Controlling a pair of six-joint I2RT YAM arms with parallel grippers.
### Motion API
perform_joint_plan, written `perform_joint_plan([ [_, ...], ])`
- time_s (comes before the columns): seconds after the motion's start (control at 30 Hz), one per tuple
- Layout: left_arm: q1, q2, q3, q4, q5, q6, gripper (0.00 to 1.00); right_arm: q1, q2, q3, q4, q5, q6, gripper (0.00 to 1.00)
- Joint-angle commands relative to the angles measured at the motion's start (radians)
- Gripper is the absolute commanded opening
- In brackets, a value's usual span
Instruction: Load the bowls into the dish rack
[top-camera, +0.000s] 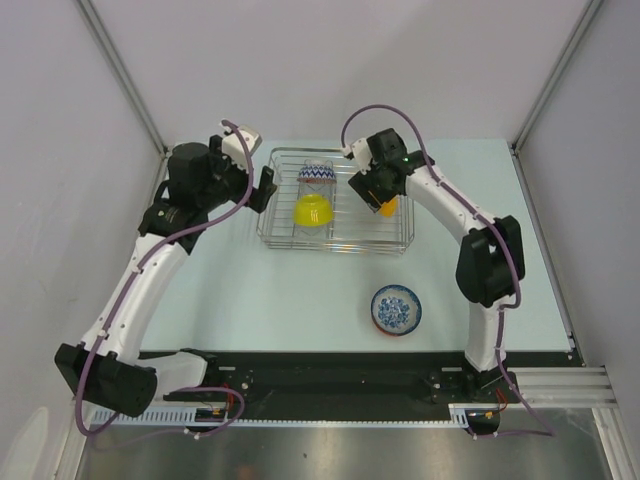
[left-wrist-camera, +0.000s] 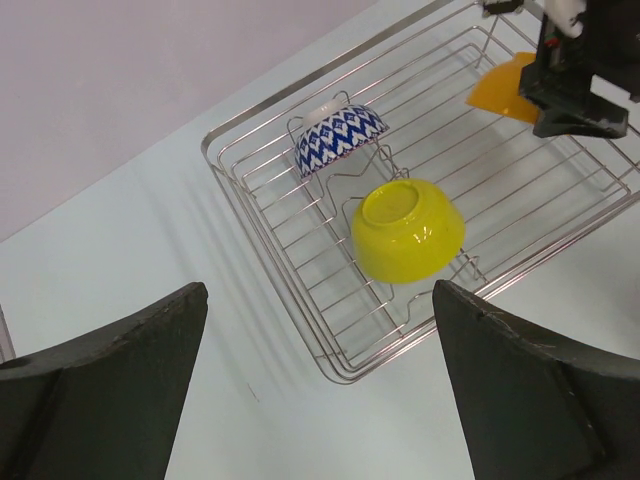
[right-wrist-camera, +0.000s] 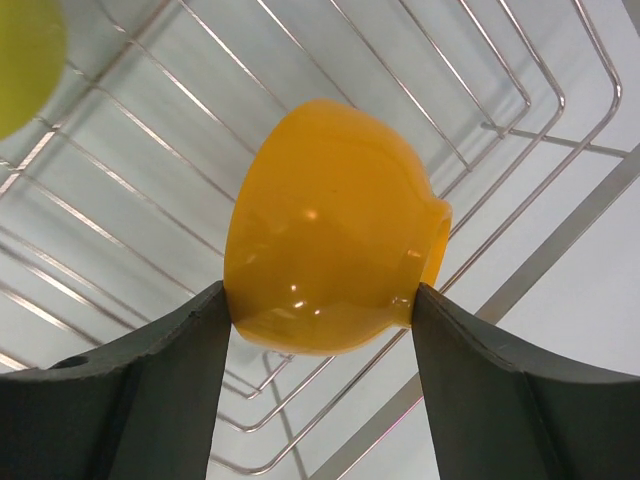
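My right gripper will move outward and down to release the orange bowl there, since the wires in the rack's far corner (right-wrist-camera: 485, 112), opposite the lime-yellow bowl, are empty.
The silver wire dish rack (top-camera: 275, 238) stands at the back middle of the table. A zigzag-patterned bowl (top-camera: 317, 173) and a lime-yellow bowl (top-camera: 313, 209) lean upside down in it, also in the left wrist view (left-wrist-camera: 340, 137) (left-wrist-camera: 408, 229). My right gripper (top-camera: 375, 196) is shut on the orange bowl (right-wrist-camera: 325, 230), holding it on its side over the rack's right part (right-wrist-camera: 560, 100). My left gripper (left-wrist-camera: 320, 385) is open and empty just left of the rack (left-wrist-camera: 345, 365). The white-and-blue bowl (top-camera: 397, 308) sits upright on the table in front of the rack. The red bowl is out of view.
Grey side walls and metal frame posts (top-camera: 120, 75) enclose the pale table (top-camera: 290, 305). A black rail (top-camera: 330, 385) with the arm bases runs along the near edge.
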Motion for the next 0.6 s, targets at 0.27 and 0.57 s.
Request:
perform_joint_plan([
  [0.27,0.011,-0.055,-0.035,0.025,0.003,0.004,1.0,0.047,0.117,0.111,0.136,0.316,-0.129,0.0],
  [0.57,0.01,-0.055,-0.035,0.027,0.005,0.002,1.0,0.061,0.211,0.117,0.239,0.395,-0.2,0.0],
])
